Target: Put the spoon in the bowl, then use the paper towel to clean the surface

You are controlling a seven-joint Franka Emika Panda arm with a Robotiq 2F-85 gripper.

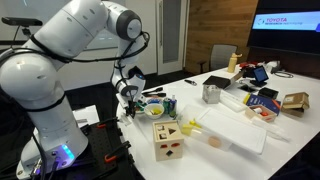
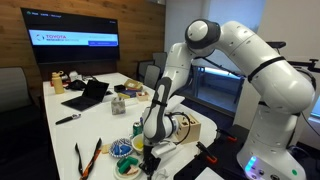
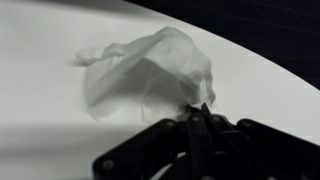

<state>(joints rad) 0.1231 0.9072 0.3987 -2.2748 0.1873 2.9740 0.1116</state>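
Next, my gripper shifts outward toward the plate with green pieces, which lies close beside it. It then releases the paper towel's corner, as the paper towel [image 3: 150, 68] already lies on the tabletop.
In the wrist view my gripper [image 3: 196, 113] is shut on a corner of the crumpled white paper towel [image 3: 150, 68], which lies on the glossy white tabletop [image 3: 50, 110] close to its rounded edge. In both exterior views the gripper [image 1: 128, 101] [image 2: 150, 160] is low at the table's corner, beside the small bowl with a yellow inside [image 1: 154, 108] [image 2: 127, 166]. I cannot make out the spoon clearly.
A wooden shape-sorter cube [image 1: 168, 141] [image 2: 196, 128] stands near the bowl. A white tray [image 1: 236, 129] and a tissue box [image 1: 211, 93] are further along the table. Black tongs [image 2: 86, 158] with an orange strap lie near the bowl. A laptop [image 2: 88, 95] and clutter fill the far end.
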